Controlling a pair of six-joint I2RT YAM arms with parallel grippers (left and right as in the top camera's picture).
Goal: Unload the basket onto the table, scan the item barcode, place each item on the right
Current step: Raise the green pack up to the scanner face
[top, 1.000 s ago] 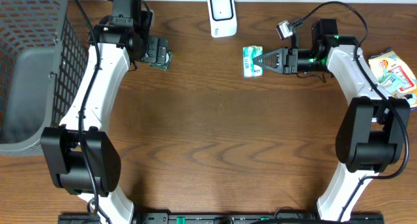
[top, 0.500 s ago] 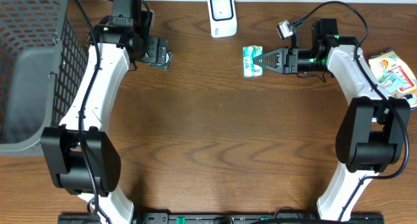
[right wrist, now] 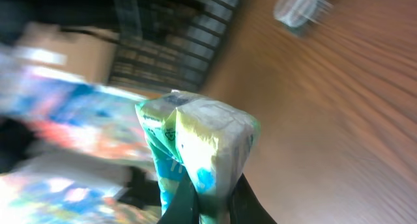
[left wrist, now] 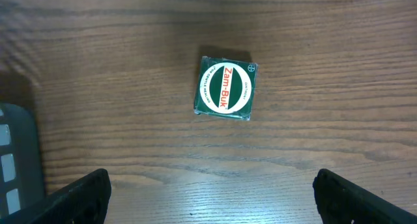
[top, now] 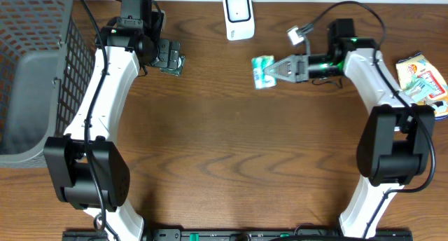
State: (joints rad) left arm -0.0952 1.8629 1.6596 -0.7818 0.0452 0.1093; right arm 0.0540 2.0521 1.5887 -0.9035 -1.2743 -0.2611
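Note:
I will swing my right gripper over the packets and release after holding the green pack up to the white scanner (top: 239, 17), because the packets lie to the right of my right gripper in the overhead view.
My right gripper (top: 274, 69) is shut on a green and white soft packet (top: 262, 71), held above the table just below and right of the white scanner (top: 239, 17). In the right wrist view the packet (right wrist: 202, 142) is pinched at its lower end between the dark fingers of the gripper (right wrist: 212, 201), and the view is blurred. My left gripper (top: 170, 57) is open at the back left, hovering over a green Zam-Buk box (left wrist: 225, 88) that lies flat on the wood. Its fingertips (left wrist: 85, 195) stand wide apart with only table between them.
A grey plastic basket (top: 28, 73) with slotted sides fills the left edge. Colourful snack packets (top: 420, 80) lie at the right edge beside the right arm. The basket's slotted edge (left wrist: 16, 159) shows at the left of the left wrist view.
The right arm has swung left with the packet, bringing it closer under the scanner and tilting it slightly. The left arm has not moved.

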